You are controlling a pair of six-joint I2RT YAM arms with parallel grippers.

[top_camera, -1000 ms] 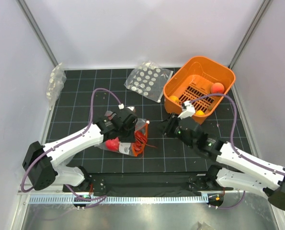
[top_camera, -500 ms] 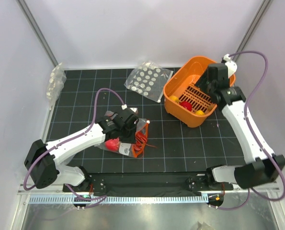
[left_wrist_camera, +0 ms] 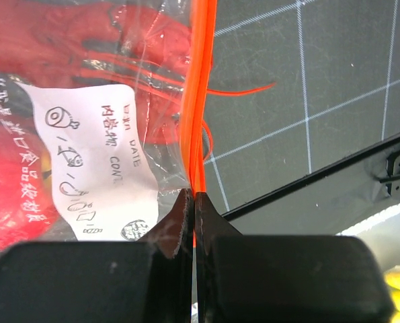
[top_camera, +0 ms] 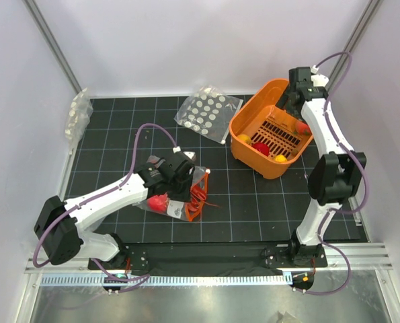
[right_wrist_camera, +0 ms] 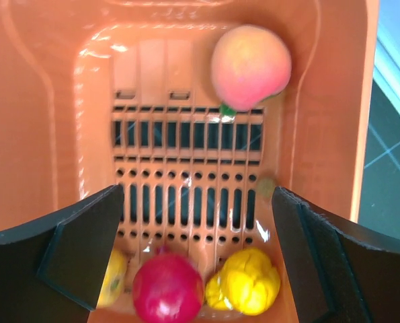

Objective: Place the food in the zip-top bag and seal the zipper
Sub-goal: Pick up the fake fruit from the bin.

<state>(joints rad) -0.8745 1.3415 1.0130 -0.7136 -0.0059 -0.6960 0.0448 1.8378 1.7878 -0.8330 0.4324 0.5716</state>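
Next, the right gripper moves down into the basket and over the peach-coloured ball [right_wrist_camera: 250, 66], since the ball lies beyond its fingers, near the corner of the basket.
The zip-top bag [top_camera: 173, 202] lies left of centre on the black mat, clear with a white printed label [left_wrist_camera: 92, 161]. Red food [top_camera: 158, 202] shows inside it, and a thin red tentacle [left_wrist_camera: 243, 90] pokes out past the mouth. My left gripper [left_wrist_camera: 193, 195] is shut on the orange-red zipper [left_wrist_camera: 200, 101] at the near end of the strip. My right gripper [right_wrist_camera: 198, 195] hangs open over the orange basket [top_camera: 250, 111], nothing between its fingers. Below it lie a peach-coloured ball [right_wrist_camera: 250, 66], a dark red ball [right_wrist_camera: 167, 289] and a yellow piece [right_wrist_camera: 247, 281].
A clear bag with rows of white discs [top_camera: 206, 111] lies at the back centre. Another clear bag [top_camera: 77, 118] leans at the far left wall. The basket sits tilted at the back right, close to the right wall.
My right arm swung from beside the bag up and back to the basket, and its jaws opened wide. The left gripper stayed shut on the zipper.
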